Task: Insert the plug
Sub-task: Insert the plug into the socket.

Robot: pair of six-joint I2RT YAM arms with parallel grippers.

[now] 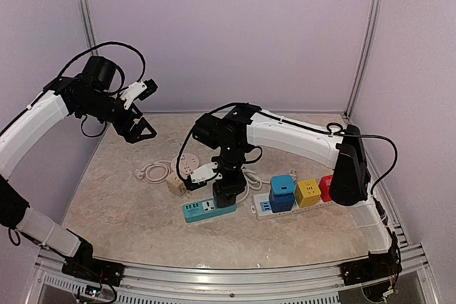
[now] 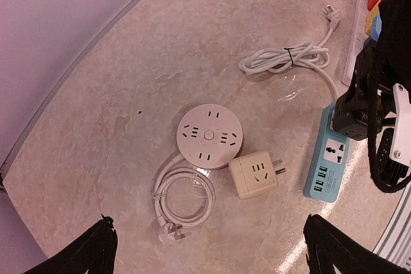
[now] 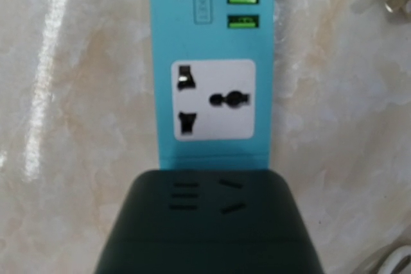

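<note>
The dark green cube lines up with the power strip, so next my right gripper will push the cube down onto the blue power strip's cable end [image 1: 229, 210] and let go of it.
A dark green cube plug [image 3: 209, 222] fills the bottom of the right wrist view, over the near end of the blue power strip [image 3: 212, 62]. The strip's white universal socket [image 3: 214, 99] lies free just beyond it. From above, my right gripper [image 1: 224, 189] points straight down, shut on the cube [image 1: 225, 197], which sits at the right end of the blue strip [image 1: 199, 209]. The fingers themselves are hidden behind the cube in the wrist view. My left gripper [image 1: 140, 130] is open and empty, held high over the table's far left, its fingertips [image 2: 96, 248] at the frame's bottom corners.
A round white socket [image 2: 209, 136] with a coiled cable [image 2: 186, 197] and a cream cube adapter [image 2: 253, 174] lie left of the blue strip. A white strip [image 1: 320, 203] carries blue [image 1: 281, 194], yellow [image 1: 307, 191] and red [image 1: 325, 186] cubes on the right.
</note>
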